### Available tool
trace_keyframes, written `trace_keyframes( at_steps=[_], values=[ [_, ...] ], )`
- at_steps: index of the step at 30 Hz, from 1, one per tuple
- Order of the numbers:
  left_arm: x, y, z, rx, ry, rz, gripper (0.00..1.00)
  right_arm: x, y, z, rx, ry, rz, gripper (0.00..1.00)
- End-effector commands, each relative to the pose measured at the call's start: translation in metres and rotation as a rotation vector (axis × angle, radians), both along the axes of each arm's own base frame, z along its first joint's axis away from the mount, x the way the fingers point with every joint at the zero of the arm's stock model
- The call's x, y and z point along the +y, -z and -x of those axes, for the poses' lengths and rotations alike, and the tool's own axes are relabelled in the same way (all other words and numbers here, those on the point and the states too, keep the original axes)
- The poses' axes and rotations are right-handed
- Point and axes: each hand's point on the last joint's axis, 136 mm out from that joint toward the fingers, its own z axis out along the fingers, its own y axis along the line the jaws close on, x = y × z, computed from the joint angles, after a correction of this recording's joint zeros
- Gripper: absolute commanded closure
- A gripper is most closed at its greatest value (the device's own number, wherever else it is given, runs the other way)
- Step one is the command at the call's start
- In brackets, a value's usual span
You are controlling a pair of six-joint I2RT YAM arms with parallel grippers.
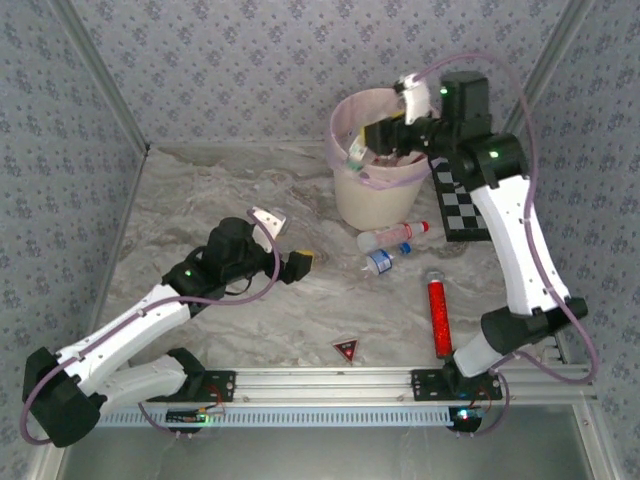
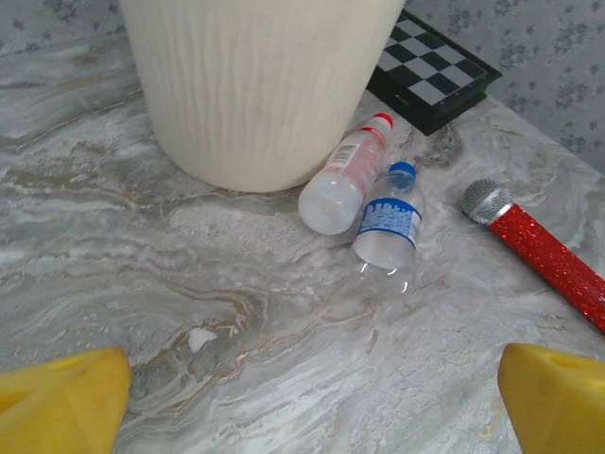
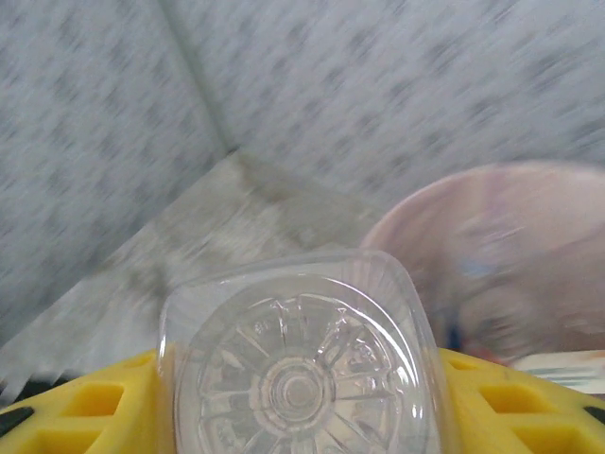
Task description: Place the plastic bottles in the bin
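The bottle now slants toward the bin's near rim. My right gripper will next move outward and turn over the far part of the bin's opening (image 1: 380, 105) to release the bottle.
My right gripper (image 1: 372, 140) hangs over the bin's (image 1: 345, 195) mouth, shut on a clear plastic bottle (image 1: 356, 152). In the right wrist view the bottle's ribbed base (image 3: 298, 364) sits between the yellow fingers (image 3: 85, 411), with the bin's pink-lined rim (image 3: 501, 189) behind it. Two more bottles lie side by side on the table at the bin's foot, one red-capped (image 1: 392, 236) (image 2: 345, 175) and one blue-capped with a blue label (image 1: 385, 260) (image 2: 389, 222). My left gripper (image 1: 300, 262) (image 2: 312, 407) stands open and bare low over the table, left of these bottles, facing them.
A black-and-white checkerboard (image 1: 460, 205) (image 2: 435, 71) lies right of the bin. A red glittery microphone (image 1: 438, 315) (image 2: 544, 251) lies on the table near the right arm. A small red triangle (image 1: 345, 349) sits by the front rail. Patterned walls close in the marble table.
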Motion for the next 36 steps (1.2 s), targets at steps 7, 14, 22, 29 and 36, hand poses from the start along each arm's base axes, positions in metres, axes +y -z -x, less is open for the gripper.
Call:
trace_keyframes(
  at_steps=[7,14,22,29,36],
  values=[
    [0.016,0.005,-0.003,0.041,-0.101,0.016,0.01,-0.107,-0.081,-0.058,-0.299,0.544,0.025,0.81],
    [0.020,0.019,-0.010,0.082,-0.164,0.004,0.01,-0.085,-0.039,-0.123,-0.202,0.507,0.084,0.83],
    [0.019,0.036,-0.011,0.149,-0.196,0.027,0.02,-0.062,0.044,-0.179,-0.051,0.468,0.149,0.83],
    [0.019,0.042,-0.012,0.157,-0.204,0.026,0.02,-0.047,0.118,-0.197,0.138,0.401,0.158,0.83],
    [0.015,0.041,-0.016,0.159,-0.197,0.008,0.02,-0.025,0.180,-0.194,0.357,0.299,0.088,0.83]
  ],
)
